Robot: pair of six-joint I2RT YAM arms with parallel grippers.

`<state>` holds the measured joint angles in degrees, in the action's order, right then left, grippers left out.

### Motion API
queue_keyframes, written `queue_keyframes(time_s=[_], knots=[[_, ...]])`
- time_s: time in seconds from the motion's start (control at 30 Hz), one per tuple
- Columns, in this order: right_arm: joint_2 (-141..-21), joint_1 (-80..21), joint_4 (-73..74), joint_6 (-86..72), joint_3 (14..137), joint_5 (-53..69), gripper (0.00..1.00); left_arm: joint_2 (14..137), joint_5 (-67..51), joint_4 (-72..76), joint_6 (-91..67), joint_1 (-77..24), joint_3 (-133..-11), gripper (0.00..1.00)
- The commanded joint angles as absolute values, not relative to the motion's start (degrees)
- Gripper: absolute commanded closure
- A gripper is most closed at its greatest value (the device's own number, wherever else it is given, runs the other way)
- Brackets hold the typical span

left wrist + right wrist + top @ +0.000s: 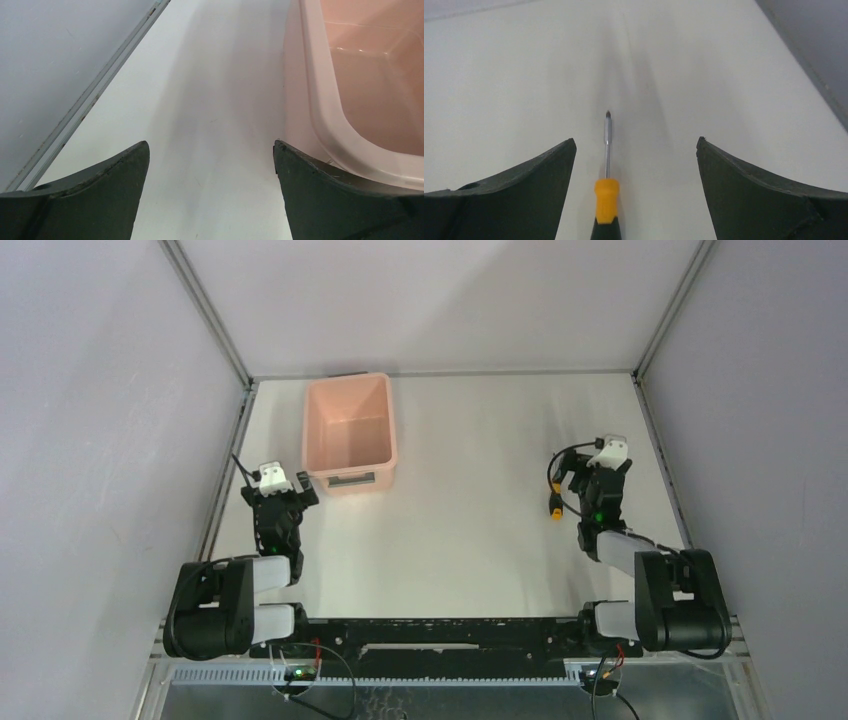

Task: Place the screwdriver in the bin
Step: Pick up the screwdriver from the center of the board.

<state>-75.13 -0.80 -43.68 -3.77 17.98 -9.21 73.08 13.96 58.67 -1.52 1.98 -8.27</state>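
Observation:
My right gripper tips downward and lowers left in the top view onto the handle's orange front (556,487) (607,197) next, because the screwdriver lies nearer one finger.
The screwdriver (607,197), with an orange-and-black handle and a thin metal shaft, lies on the white table. In the right wrist view it sits between my right gripper's (634,142) open fingers, close to the left finger and touching neither, shaft pointing away. In the top view it (553,508) lies just left of the right gripper (592,480). The salmon-pink bin (348,435) stands empty at the far left of the table. My left gripper (285,490) is open and empty beside the bin's near left corner; the bin's rim (320,100) shows to the right of the left gripper (210,145).
Grey enclosure walls close in the table on the left, right and back. A metal rail (95,95) runs along the left wall near the left gripper. A black cable loops (560,465) by the right wrist.

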Motion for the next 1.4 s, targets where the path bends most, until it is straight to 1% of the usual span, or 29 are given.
queue_keyframes(time_s=[0.0, 0.07, 0.23, 0.37, 0.57, 0.8, 0.9, 1.1, 1.37], knots=[[-71.41, -1.58, -31.39, -5.22, 24.70, -12.25, 0.01, 72.25, 13.90, 60.91, -0.97, 1.71, -11.01, 0.02], [-70.56, -2.50, -26.16, -5.17, 27.62, -12.76, 0.01, 72.31, 13.99, 60.91, -0.96, 1.74, -10.99, 0.02], [-70.60, -4.53, -7.41, -5.78, 37.98, -13.86, 0.02, 72.29, 13.93, 60.91, -0.94, 1.69, -11.01, 0.02], [-73.38, -5.97, 7.67, -7.11, 46.65, -13.45, 0.04, 72.29, 13.90, 60.91, -0.96, 1.73, -10.99, 0.02], [-79.62, -6.80, 22.97, -10.17, 55.46, -9.07, 0.08, 72.32, 13.90, 60.91, -0.91, 1.72, -10.99, 0.02], [-90.80, -7.99, 31.19, -12.15, 61.84, -8.78, 0.19, 72.25, 13.93, 60.82, -0.97, 1.74, -11.05, 0.02], [-94.85, -7.91, 31.99, -12.67, 63.17, -9.57, 0.22, 72.29, 13.90, 60.81, -0.97, 1.71, -10.99, 0.02], [-101.93, -7.48, 33.44, -12.33, 66.76, -11.10, 0.33, 72.31, 13.91, 60.73, -0.97, 1.68, -11.00, 0.02], [-105.14, -5.85, 32.63, -12.26, 68.02, -10.06, 0.54, 72.25, 13.89, 60.73, -0.97, 1.71, -10.99, 0.02]])
